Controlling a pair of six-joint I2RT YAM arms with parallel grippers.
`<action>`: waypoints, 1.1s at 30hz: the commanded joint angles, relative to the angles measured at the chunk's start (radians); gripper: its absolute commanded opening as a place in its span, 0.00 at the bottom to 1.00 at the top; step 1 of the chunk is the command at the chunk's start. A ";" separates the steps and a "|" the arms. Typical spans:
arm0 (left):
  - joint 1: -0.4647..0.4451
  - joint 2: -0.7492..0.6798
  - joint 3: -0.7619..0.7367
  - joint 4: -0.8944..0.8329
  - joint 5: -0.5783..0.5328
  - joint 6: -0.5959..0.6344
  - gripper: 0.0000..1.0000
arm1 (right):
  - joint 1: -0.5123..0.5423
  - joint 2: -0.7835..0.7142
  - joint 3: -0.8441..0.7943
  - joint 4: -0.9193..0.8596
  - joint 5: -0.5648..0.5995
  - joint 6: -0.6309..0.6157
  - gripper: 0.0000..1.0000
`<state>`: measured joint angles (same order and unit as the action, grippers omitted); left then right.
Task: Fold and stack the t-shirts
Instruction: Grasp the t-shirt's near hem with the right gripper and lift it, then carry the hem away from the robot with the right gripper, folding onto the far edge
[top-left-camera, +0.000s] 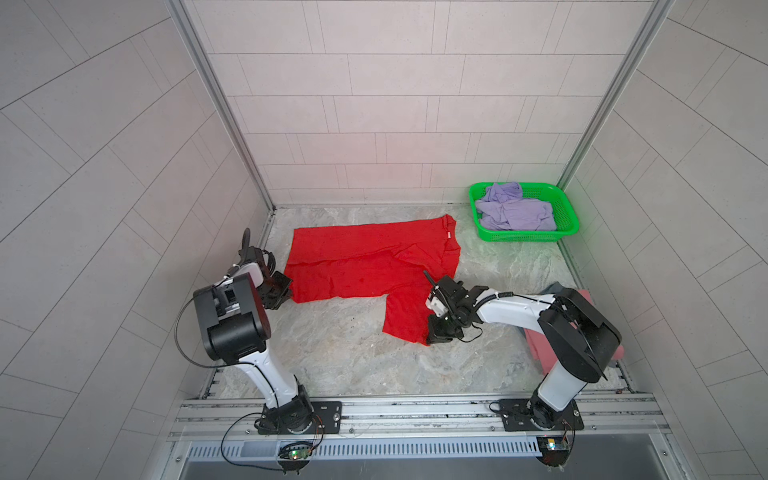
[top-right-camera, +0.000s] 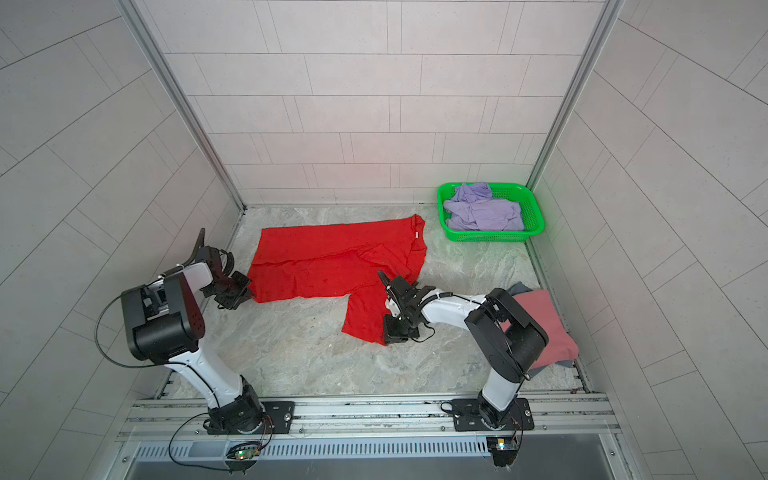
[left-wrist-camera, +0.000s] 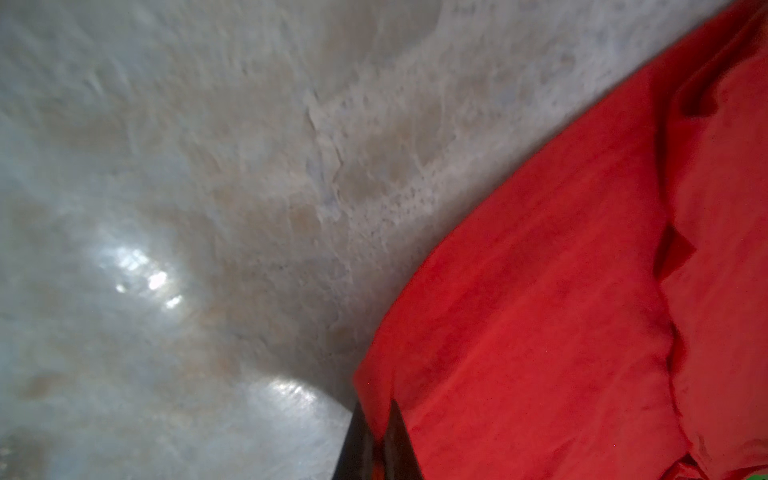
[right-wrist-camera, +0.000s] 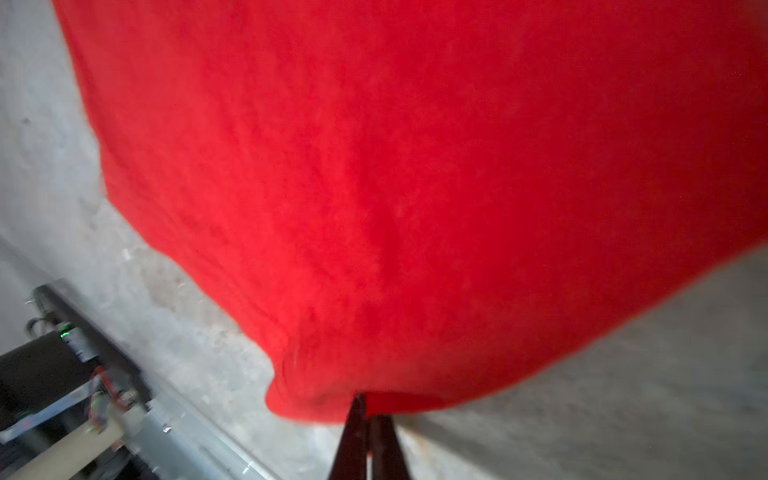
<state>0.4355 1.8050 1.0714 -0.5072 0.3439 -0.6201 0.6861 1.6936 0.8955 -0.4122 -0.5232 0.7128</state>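
The robot will next lift its right gripper, move it outward over the shirt's far corner by the basket, and then let go, because the red sleeve sticks out toward the front.
The bright red t-shirt (top-left-camera: 353, 266) (top-right-camera: 316, 266) lies spread sideways on the marble table, with one sleeve hanging toward the front. My left gripper (top-left-camera: 286, 291) (top-right-camera: 249, 291) is at the shirt's near left corner. In the left wrist view its jaws (left-wrist-camera: 376, 409) are shut with red cloth (left-wrist-camera: 561, 291) pinched between them. My right gripper (top-left-camera: 430, 336) (top-right-camera: 386, 338) is at the sleeve's near right corner, and in the right wrist view (right-wrist-camera: 369, 409) it is shut on the red hem (right-wrist-camera: 415, 166). A lavender t-shirt (top-left-camera: 515, 210) lies crumpled in the basket. A dusty pink t-shirt (top-right-camera: 548, 328) lies on a grey-blue one (top-right-camera: 521, 289), behind the right arm.
The green mesh basket (top-left-camera: 569, 216) stands in the far right corner. Tiled walls enclose the table (top-left-camera: 332, 357) on three sides. The aluminium rail (top-left-camera: 415, 409) with both arm bases runs along the front edge.
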 joint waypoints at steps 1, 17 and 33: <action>-0.005 -0.048 0.007 -0.046 -0.005 0.008 0.00 | -0.004 -0.010 0.027 -0.124 0.137 -0.055 0.00; -0.042 -0.001 0.317 -0.179 0.043 -0.006 0.00 | -0.197 0.079 0.617 -0.130 0.254 -0.059 0.00; -0.097 0.456 0.879 -0.281 0.045 -0.057 0.00 | -0.485 0.594 1.259 -0.095 0.210 -0.040 0.00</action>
<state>0.3511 2.2238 1.8820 -0.7353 0.4030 -0.6590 0.2096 2.2330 2.0895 -0.5095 -0.3008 0.6590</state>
